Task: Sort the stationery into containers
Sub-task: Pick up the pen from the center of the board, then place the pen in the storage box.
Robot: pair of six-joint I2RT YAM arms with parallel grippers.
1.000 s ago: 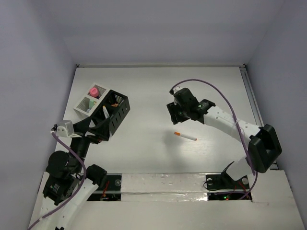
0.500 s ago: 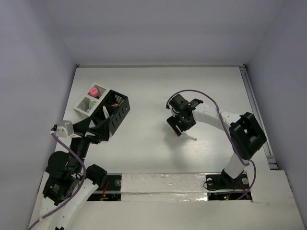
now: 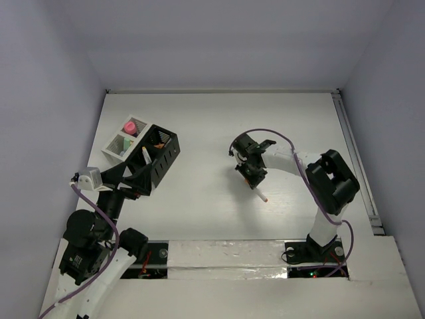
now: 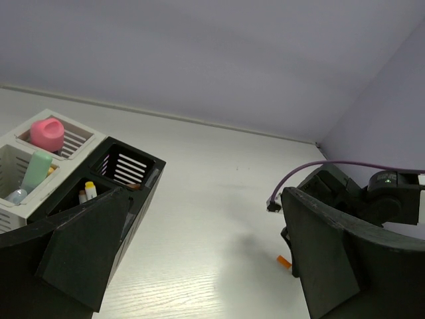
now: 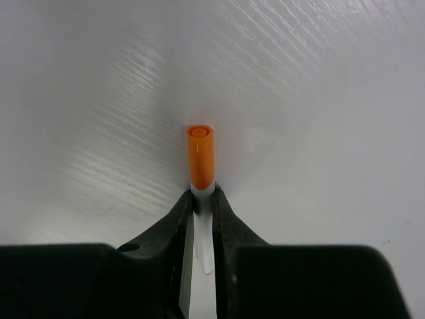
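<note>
I will lift my right gripper, move it to the left in the top view over the black box's near section [image 3: 142, 158] and release there, because pens already stand in it.
A thin white pen with an orange cap [image 5: 200, 156] lies on the table mid-right, and my right gripper [image 5: 202, 196] is shut on its white body, the cap sticking out ahead of the fingertips. From above, the pen's free end [image 3: 263, 196] pokes out below the right gripper [image 3: 250, 177]. My left gripper [image 3: 133, 176] hangs open beside the black box [image 3: 163, 156], nothing between its fingers [image 4: 80, 256]. The white box [image 3: 123, 141] adjoins it, holding a rounded pink object [image 4: 47, 133] and a green one [image 4: 36, 169]. The black box [image 4: 129, 166] holds pens [image 4: 86, 191].
The enclosure's walls stand at the back and at both sides of the table [image 3: 199, 199]. A purple cable [image 3: 275, 136] loops over the right arm. In the left wrist view, the right arm [image 4: 372, 196] shows at the far right, with the pen's orange tip [image 4: 284, 261] beneath it.
The right gripper came down over the pen and shut on it. The pen has swung from lying crosswise to pointing towards the near edge. The left arm has not moved.
</note>
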